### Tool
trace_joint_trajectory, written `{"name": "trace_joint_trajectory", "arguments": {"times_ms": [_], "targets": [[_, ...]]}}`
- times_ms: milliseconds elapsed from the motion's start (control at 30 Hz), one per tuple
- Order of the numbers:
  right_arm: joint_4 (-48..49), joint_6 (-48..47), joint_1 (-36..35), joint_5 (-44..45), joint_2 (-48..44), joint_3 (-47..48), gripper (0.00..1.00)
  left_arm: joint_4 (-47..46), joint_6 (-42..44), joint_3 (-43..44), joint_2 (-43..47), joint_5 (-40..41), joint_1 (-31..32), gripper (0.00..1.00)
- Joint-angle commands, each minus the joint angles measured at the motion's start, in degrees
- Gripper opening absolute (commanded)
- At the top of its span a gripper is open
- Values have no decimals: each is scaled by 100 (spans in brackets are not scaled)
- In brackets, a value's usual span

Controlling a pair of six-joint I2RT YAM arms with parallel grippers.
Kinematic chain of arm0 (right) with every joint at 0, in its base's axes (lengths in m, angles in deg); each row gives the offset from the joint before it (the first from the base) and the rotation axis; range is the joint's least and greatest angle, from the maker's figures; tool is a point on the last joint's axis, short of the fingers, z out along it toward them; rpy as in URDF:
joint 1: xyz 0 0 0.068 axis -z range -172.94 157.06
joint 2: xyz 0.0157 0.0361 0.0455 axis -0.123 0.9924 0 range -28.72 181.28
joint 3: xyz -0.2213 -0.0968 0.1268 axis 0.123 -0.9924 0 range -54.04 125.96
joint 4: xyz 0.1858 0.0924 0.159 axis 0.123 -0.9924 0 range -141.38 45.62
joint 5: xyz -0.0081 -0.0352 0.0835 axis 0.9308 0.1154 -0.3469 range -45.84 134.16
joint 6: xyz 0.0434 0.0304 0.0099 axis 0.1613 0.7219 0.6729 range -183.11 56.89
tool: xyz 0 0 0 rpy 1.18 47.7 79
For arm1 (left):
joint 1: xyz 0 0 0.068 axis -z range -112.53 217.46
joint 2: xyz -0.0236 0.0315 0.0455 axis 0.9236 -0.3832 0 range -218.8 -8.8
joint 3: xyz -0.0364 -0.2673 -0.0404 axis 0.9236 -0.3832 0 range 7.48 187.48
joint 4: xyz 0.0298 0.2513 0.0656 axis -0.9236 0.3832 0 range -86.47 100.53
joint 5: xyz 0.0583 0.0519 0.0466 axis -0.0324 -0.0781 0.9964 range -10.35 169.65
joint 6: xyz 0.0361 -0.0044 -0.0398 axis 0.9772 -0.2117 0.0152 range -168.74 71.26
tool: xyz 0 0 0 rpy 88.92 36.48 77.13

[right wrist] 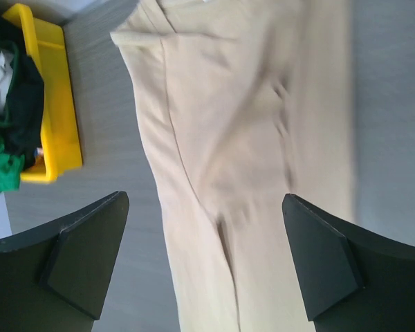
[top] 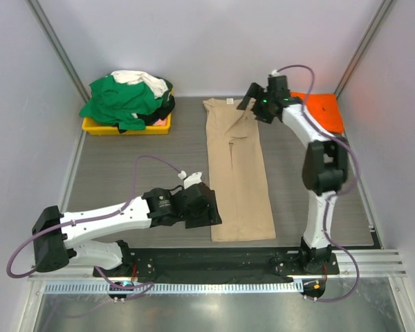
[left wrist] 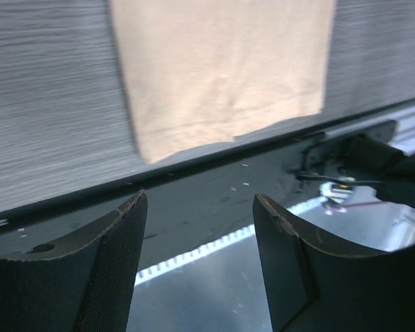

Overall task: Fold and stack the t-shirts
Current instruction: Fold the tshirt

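Observation:
I will next move my right gripper back along the folded t-shirt and down onto the hem's other corner [top: 272, 236], because my left gripper is already above the t-shirt near one hem corner.
A tan t-shirt [top: 236, 173] lies flat in the middle of the table, folded into a long narrow strip running from far to near. My left gripper [top: 206, 207] hovers at the strip's near left edge. In the left wrist view it [left wrist: 200, 200] is open and empty, with the tan hem [left wrist: 221, 69] ahead of it. My right gripper [top: 253, 104] hangs over the strip's far right end. Its jaws [right wrist: 204, 200] stand wide open above the tan cloth [right wrist: 249, 138], holding nothing. An orange t-shirt [top: 325, 111] lies at the back right, partly hidden by the right arm.
A yellow tray [top: 100, 128] at the back left holds a heap of green [top: 117, 100], white and black shirts; it also shows as the yellow tray [right wrist: 52, 104] in the right wrist view. The dark rail [left wrist: 214, 187] of the table's near edge runs just below the tan hem.

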Motion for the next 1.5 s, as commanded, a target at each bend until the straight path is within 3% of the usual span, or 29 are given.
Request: {"name": "trace_joint_trajectory", "arguments": {"times_ms": [0, 167, 400, 567, 833, 867, 1033, 1133, 1167, 1233, 1333, 1367, 1467], "targets": [[-433, -420, 193, 825, -2273, -1646, 100, 53, 93, -305, 224, 524, 24, 64], [-1592, -123, -193, 1633, -3956, -3708, 100, -745, 93, -919, 260, 472, 24, 61], [-1841, 1352, -1081, 2391, -6470, -6773, 100, -2091, -161, -1701, -249, 201, 32, 54], [-2113, 1803, -1398, 2488, -7508, -7586, 99, -2734, -372, -1844, -917, 111, 208, 50], [-2009, 2330, -1941, 1979, -7949, -8544, 85, -2778, -803, -1975, -1217, 436, 419, 45], [-1973, 2418, -2013, 1917, -8001, -8632, 77, -2787, -925, -2028, -1173, 462, 419, 44], [-1947, 3007, -2619, 2083, -8073, -8861, 61, -2760, -1084, -2230, -945, 603, 437, 44], [-1842, 3138, -2865, 2136, -7914, -8949, 40, -2769, -1128, -2283, -953, 621, 437, 43], [-1815, 3174, -2953, 2163, -7897, -8966, 27, -2769, -1111, -2283, -971, 630, 437, 41], [-1832, 3297, -3050, 2224, -8001, -8984, 11, -2761, -1084, -2248, -1006, 656, 437, 36], [-1938, 3368, -3112, 2224, -8151, -8958, 5, -2769, -1006, -2169, -1076, 717, 437, 20], [-1981, 3368, -3129, 2207, -8212, -8932, 4, -2778, -953, -2134, -1094, 718, 437, 9], [-2183, 3368, -3156, 2198, -8406, -8774, 1, -2708, -821, -1932, -1077, 691, 437, 0]]}}
